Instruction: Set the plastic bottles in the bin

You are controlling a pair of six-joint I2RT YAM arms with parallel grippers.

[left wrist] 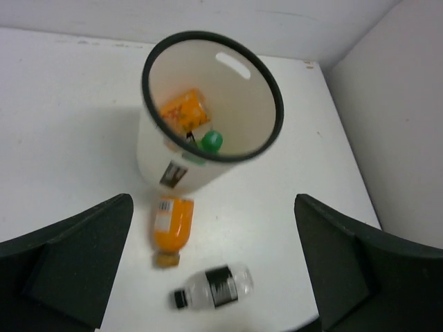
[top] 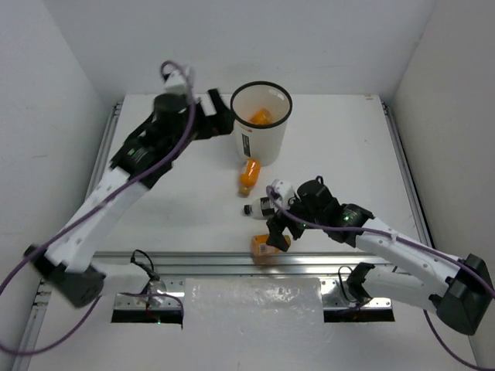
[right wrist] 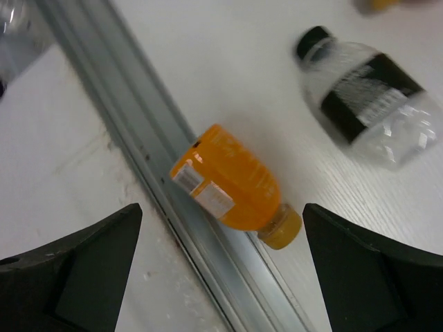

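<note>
I will next lower and turn my right gripper so its open fingers go on both sides of the bottle's body near its cap (top: 265, 245) (right wrist: 250, 199), because the orange bottle on the table is below and slantwise to them.
The white bin (top: 260, 145) stands at the back middle of the table, its black rim (left wrist: 148, 63) open to my left wrist view. Inside lie an orange bottle (left wrist: 183, 111) and a green one (left wrist: 211, 141). Another orange bottle (top: 248, 175) lies on the table against the bin's foot, and a clear bottle (top: 259, 207) with a dark label and black cap lies just nearer. My left gripper (top: 222, 120) hangs open and empty beside the bin's rim. My right gripper (top: 277, 232) is open above a third orange bottle (right wrist: 232, 180), which lies against the front rail.
A metal rail (right wrist: 138, 149) runs along the table's near edge, with the orange bottle's side resting on it. Side rails (top: 402, 154) border the white tabletop, and white walls close in the back and sides. The clear bottle (right wrist: 367, 104) lies just beyond the right gripper.
</note>
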